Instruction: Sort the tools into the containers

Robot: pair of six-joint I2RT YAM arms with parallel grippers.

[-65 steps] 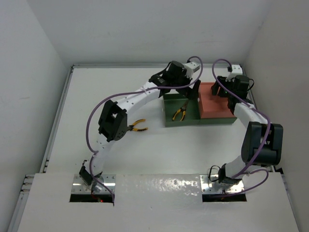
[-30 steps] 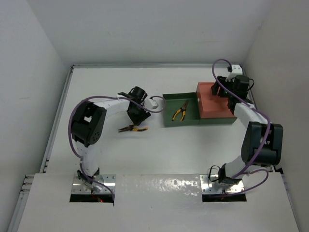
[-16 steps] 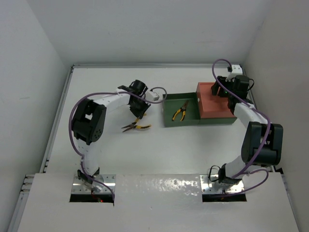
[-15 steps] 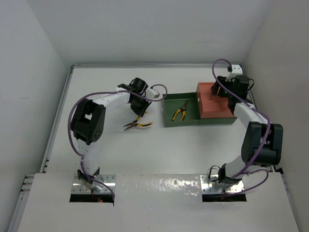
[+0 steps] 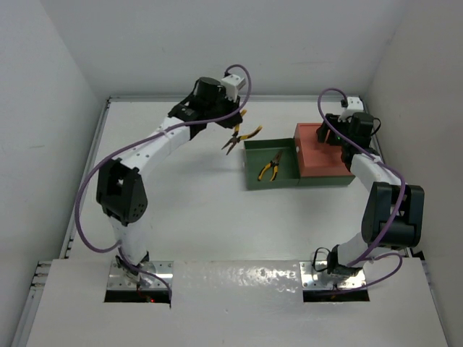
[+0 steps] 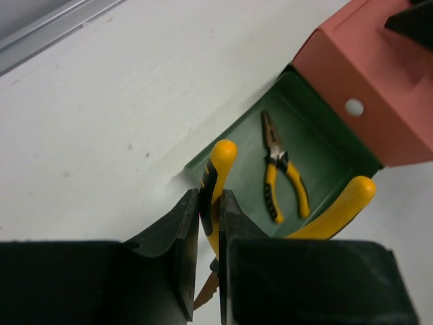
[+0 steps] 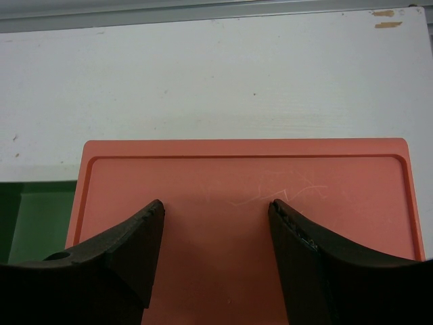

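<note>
My left gripper should next carry this pair of pliers to the right in the top view, to the dark green tray that already holds matching pliers, and let go there.
My left gripper is shut on one yellow handle of a pair of pliers. They hang in the air just left of the dark green tray. A second pair of yellow-handled pliers lies inside that tray. The orange-red tray stands against the green tray's right side. My right gripper hovers over the orange-red tray, open, with nothing between its fingers.
White walls enclose the table on the left, back and right. A raised rail runs along the far edge. The right arm's purple cable loops above the orange-red tray.
My left gripper closed on the pliers that lay on the table, lifted them, and swung up and right toward the green tray. The right arm has not moved.
</note>
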